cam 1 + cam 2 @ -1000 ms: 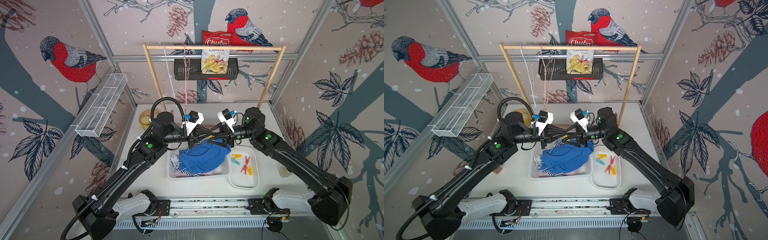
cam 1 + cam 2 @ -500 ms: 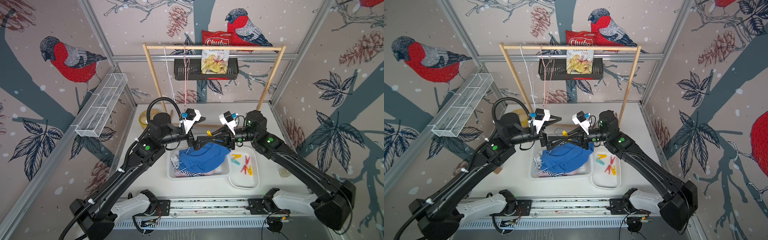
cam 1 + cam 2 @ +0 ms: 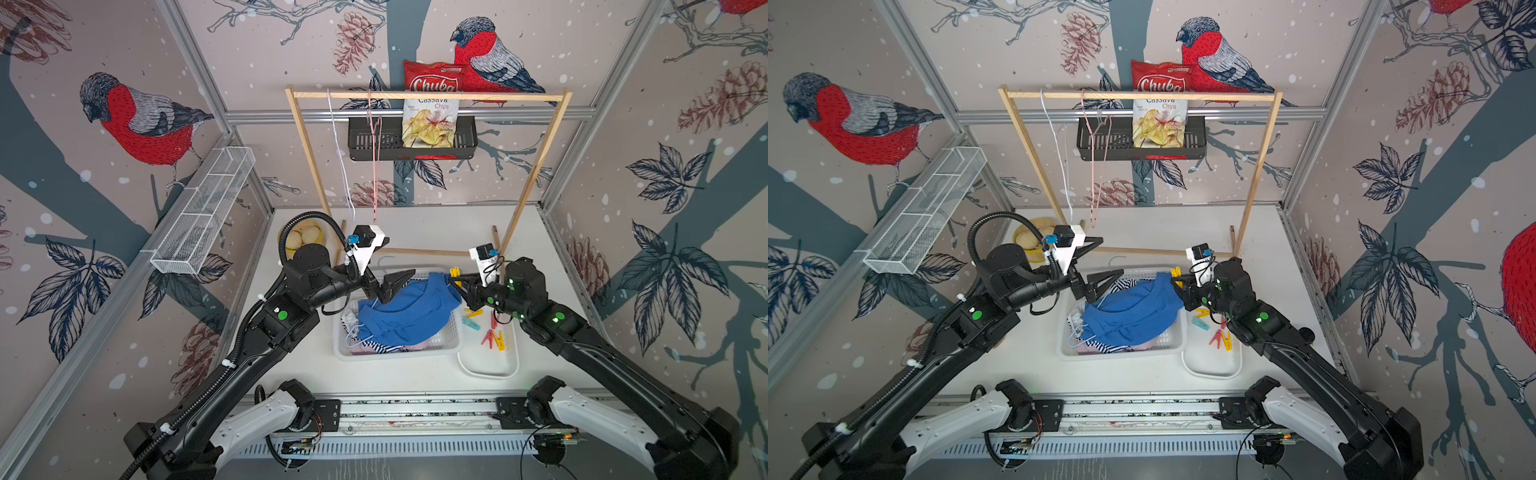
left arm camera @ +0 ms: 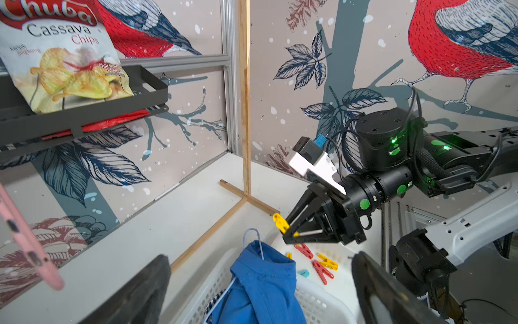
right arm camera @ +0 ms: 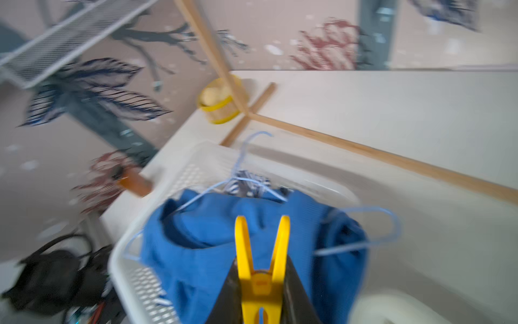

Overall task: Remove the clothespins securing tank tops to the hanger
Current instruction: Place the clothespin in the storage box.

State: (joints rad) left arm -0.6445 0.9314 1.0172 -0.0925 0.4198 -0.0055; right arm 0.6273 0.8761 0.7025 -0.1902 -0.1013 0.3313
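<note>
My right gripper moves away from the basket next and goes down to release over the white tray below it, which already holds other clothespins.
A blue tank top (image 3: 409,309) lies heaped on a light-blue wire hanger (image 4: 253,238) in the white basket (image 3: 399,353). A striped tank top (image 3: 374,347) shows beneath it. My right gripper (image 3: 459,284) is shut on a yellow clothespin (image 5: 262,266), held in the air at the basket's right end, clear of the cloth in the left wrist view. My left gripper (image 3: 395,286) hangs open and empty above the basket's back left. Several red, yellow and teal clothespins (image 3: 492,336) lie in the white tray (image 3: 490,370).
A wooden rack (image 3: 428,95) stands behind the basket with a white hanger (image 3: 340,166) and a pink hanger (image 3: 374,166) on its bar. A black shelf (image 3: 469,141) holds chip bags. A yellow bowl (image 3: 301,237) sits back left, and a wire basket (image 3: 203,208) hangs on the left wall.
My left gripper has opened and drawn back to the left. My right gripper has shut on the yellow clothespin and moved right with it, away from the blue tank top.
</note>
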